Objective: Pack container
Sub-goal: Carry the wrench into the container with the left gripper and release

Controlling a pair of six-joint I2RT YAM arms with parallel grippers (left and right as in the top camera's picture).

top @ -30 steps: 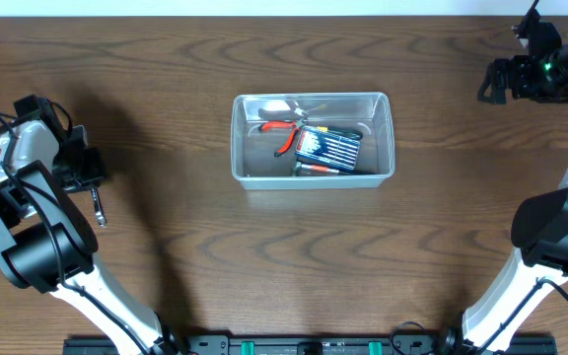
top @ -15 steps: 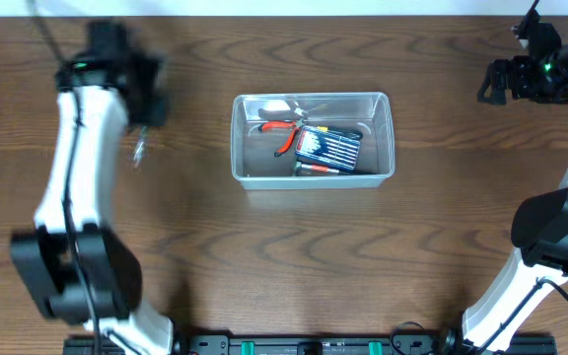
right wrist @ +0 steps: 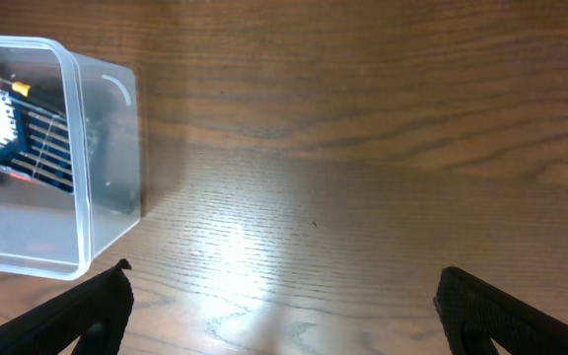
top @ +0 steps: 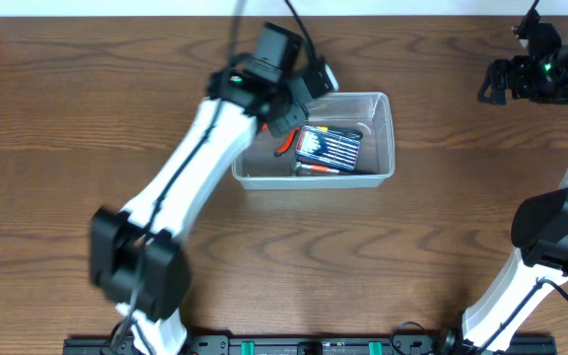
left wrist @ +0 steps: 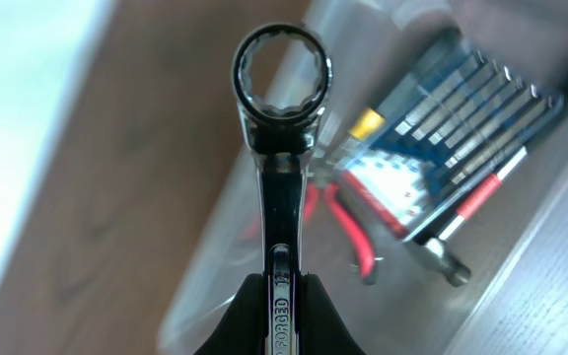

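Note:
The red-handled pliers [left wrist: 357, 232] lie below my left gripper, so next my left gripper will lower over them and release the wrench [left wrist: 282, 148] where room remains beside the blue tool pack.
The clear plastic container [top: 390, 138] stands at the table's middle and holds red-handled pliers [top: 284, 146] and a blue tool pack [top: 328, 148]. My left gripper [top: 294, 106] is over the container's left end, shut on a silver ring wrench [left wrist: 282, 148]. In the left wrist view my left gripper [left wrist: 282, 318] clamps the wrench shank, and its ring end points out above the container's wall [left wrist: 215, 266], with the pliers [left wrist: 348, 232] and the pack [left wrist: 461, 108] below. My right gripper [top: 496, 84] is open and empty at the far right. In its wrist view [right wrist: 284, 306] the container [right wrist: 102, 148] is at the left.
Bare brown wooden table [top: 264, 256] lies all round the container. My left arm [top: 180, 187] stretches diagonally from the front left to the container. A pale strip [left wrist: 18, 108] runs along the table's far edge.
My left arm has swung from the table's left side up and right to above the container's left end, carrying the wrench. The right arm has not moved.

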